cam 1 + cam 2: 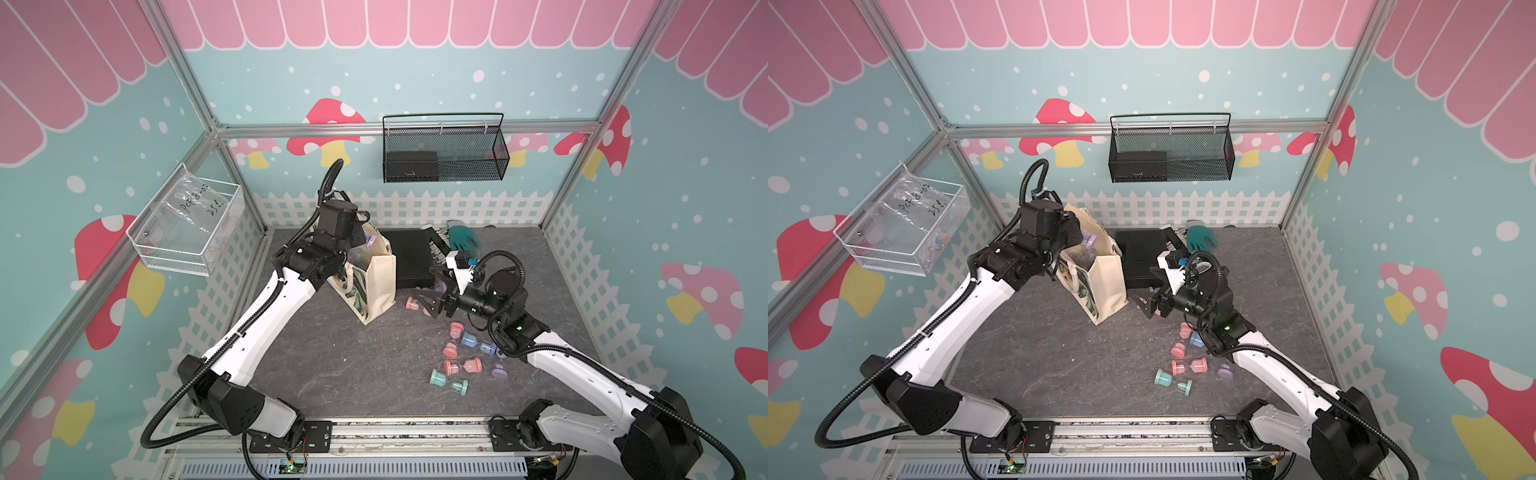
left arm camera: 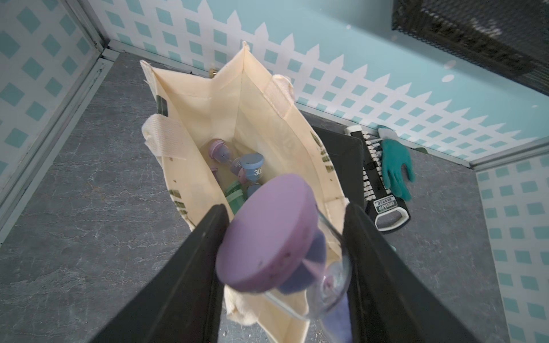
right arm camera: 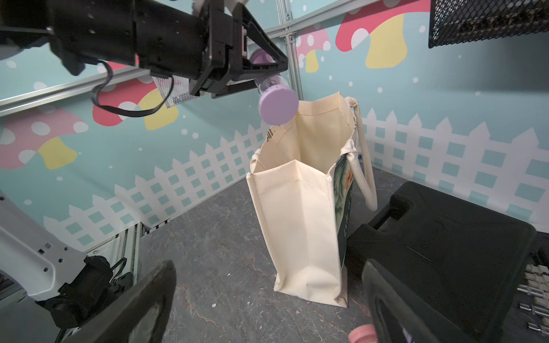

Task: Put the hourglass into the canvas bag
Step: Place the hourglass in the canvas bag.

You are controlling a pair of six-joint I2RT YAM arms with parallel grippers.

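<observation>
The purple hourglass [image 2: 264, 231] hangs above the canvas bag's rim. It goes down with my left gripper through the open canvas bag's opening below, for release inside next.
The cream canvas bag [image 1: 376, 286] [image 1: 1106, 282] [image 3: 297, 213] stands upright and open at the back left of the table. Just above its mouth hangs my left gripper [image 2: 285, 213] [image 3: 276, 68], shut on a purple hourglass [image 2: 264, 231] [image 3: 277, 104] that tilts down toward the opening. Inside the bag [image 2: 208, 112] lie several hourglasses, among them a blue one [image 2: 251, 166] and a purple one [image 2: 219, 150]. My right gripper [image 1: 430, 291] [image 3: 267, 267] is open and holds nothing, well above the table just right of the bag.
Several loose hourglasses lie at the right, including pink [image 1: 463, 366], teal [image 1: 449, 382] and blue [image 1: 469, 340]. A flat black case [image 1: 409, 257] sits just right of the bag, a teal glove [image 1: 461, 237] beyond it. A black mesh basket [image 1: 444, 151] hangs on the back wall.
</observation>
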